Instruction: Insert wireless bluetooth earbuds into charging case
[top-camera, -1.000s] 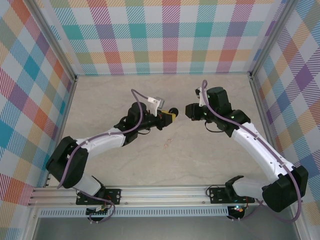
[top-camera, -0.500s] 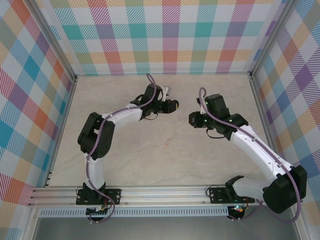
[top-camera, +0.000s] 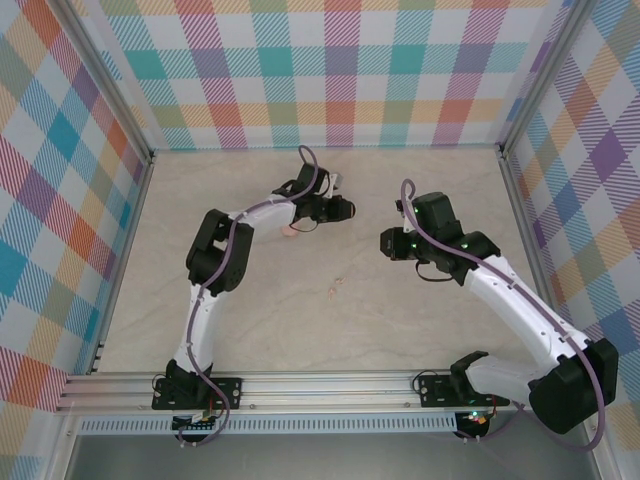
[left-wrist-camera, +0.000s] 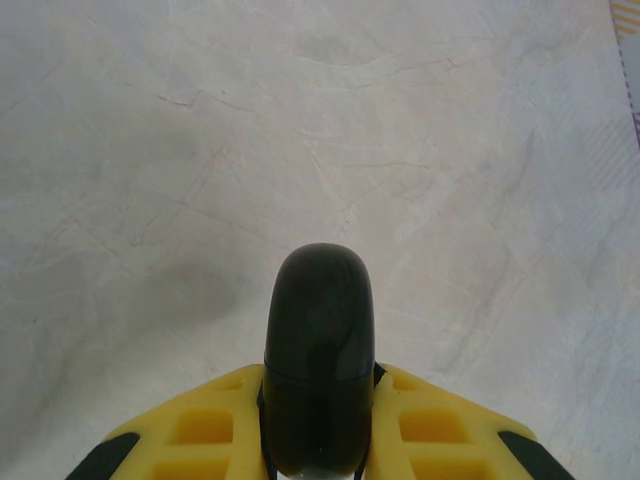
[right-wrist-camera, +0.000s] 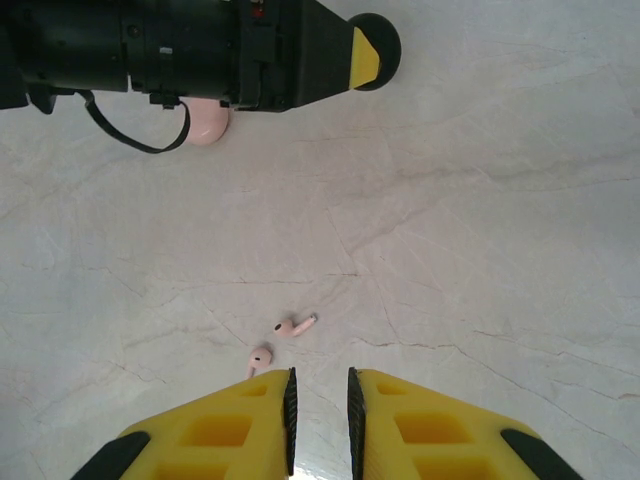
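Observation:
My left gripper is above a bare part of the marble table, so it will lower the black round puck (left-wrist-camera: 318, 320) onto that part next and let it go.
Two small pink earbuds with short stems lie side by side on the marble table (top-camera: 250, 330); one earbud (right-wrist-camera: 295, 325) and the other earbud (right-wrist-camera: 260, 356) sit just ahead and left of my right gripper (right-wrist-camera: 318, 378), also seen from above as the earbuds (top-camera: 335, 287). The right gripper (top-camera: 383, 243) has its jaws almost together and holds nothing. My left gripper (top-camera: 343, 210) is shut on a black round puck (left-wrist-camera: 318, 320) with a seam across it. The salmon-pink charging case (right-wrist-camera: 210, 125) rests on the table (top-camera: 290, 230), half hidden under the left arm.
Chequered walls (top-camera: 340, 80) and aluminium posts close in the table on three sides. The left arm (right-wrist-camera: 150, 50) stretches across the far middle, with a black cable loop (right-wrist-camera: 140, 135) hanging from it. Bare marble lies right of the earbuds.
The left arm has stretched away to the far middle, carrying the black puck, and the pink case now shows beside it. The right gripper has drifted slightly nearer. The earbuds have not moved.

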